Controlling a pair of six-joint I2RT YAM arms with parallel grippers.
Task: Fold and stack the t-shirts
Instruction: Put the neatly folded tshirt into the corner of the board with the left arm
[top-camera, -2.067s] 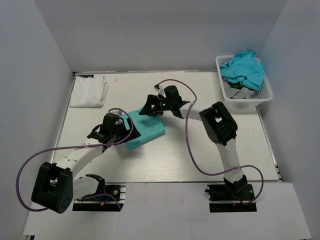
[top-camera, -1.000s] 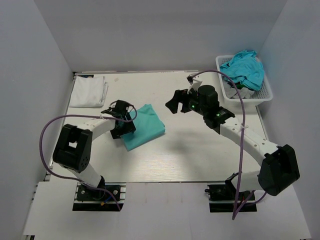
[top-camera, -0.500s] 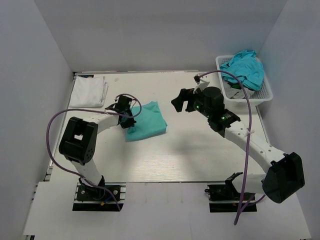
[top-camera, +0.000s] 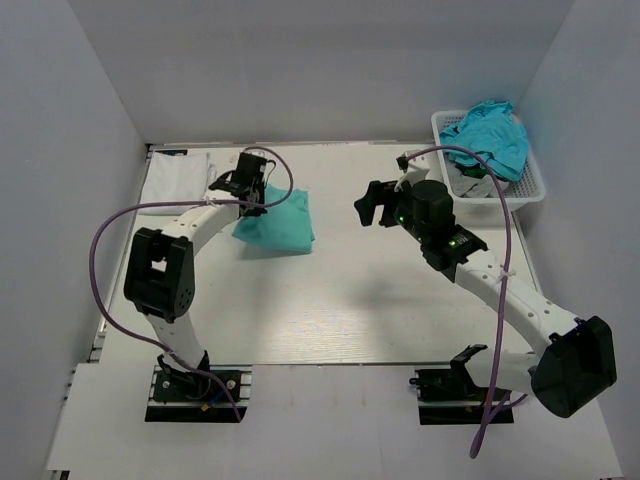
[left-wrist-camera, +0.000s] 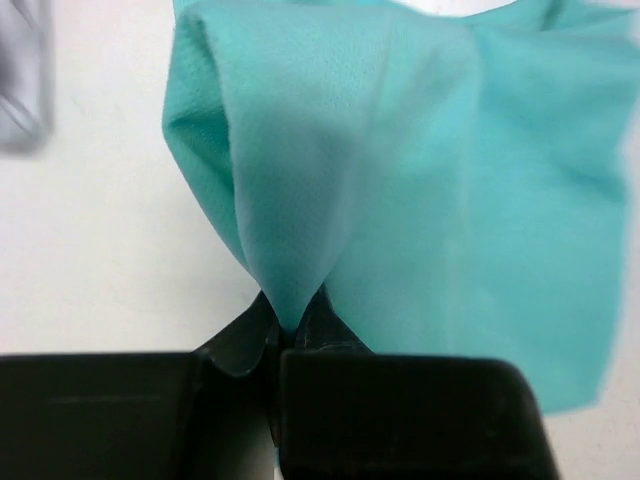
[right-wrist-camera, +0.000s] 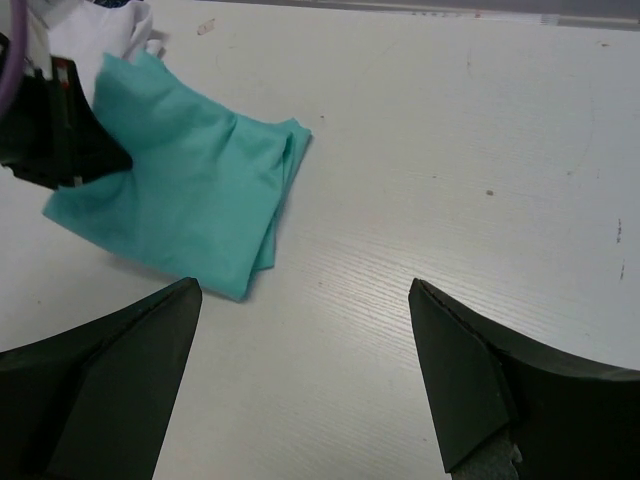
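Note:
The folded white t-shirt (top-camera: 176, 179) (left-wrist-camera: 18, 85) is to the left of my left gripper in the top view. I will bring the green t-shirt up and over it next and let go of it there.
A folded mint-green t-shirt (top-camera: 277, 226) lies on the table left of centre, its left edge lifted. My left gripper (top-camera: 250, 187) is shut on the middle of the t-shirt's left edge; in the left wrist view the cloth (left-wrist-camera: 420, 170) rises in a pinched fold from the closed gripper (left-wrist-camera: 290, 328). A folded white t-shirt (top-camera: 176, 179) lies just left of it, at the back left. My right gripper (top-camera: 372, 205) hangs open over the table's middle, holding nothing; in its own view the gripper (right-wrist-camera: 302, 290) stands wide, with the green t-shirt (right-wrist-camera: 190, 200) ahead to the left.
A white lattice basket (top-camera: 500, 198) at the back right holds a crumpled turquoise-blue t-shirt (top-camera: 488, 136) and a grey one (top-camera: 474, 184). White walls enclose the table on three sides. A purple cable loops from each arm.
My left gripper has shut on the green t-shirt's left edge and pulled it back and left, toward the white t-shirt. The right arm has drawn up and well to the right, still open.

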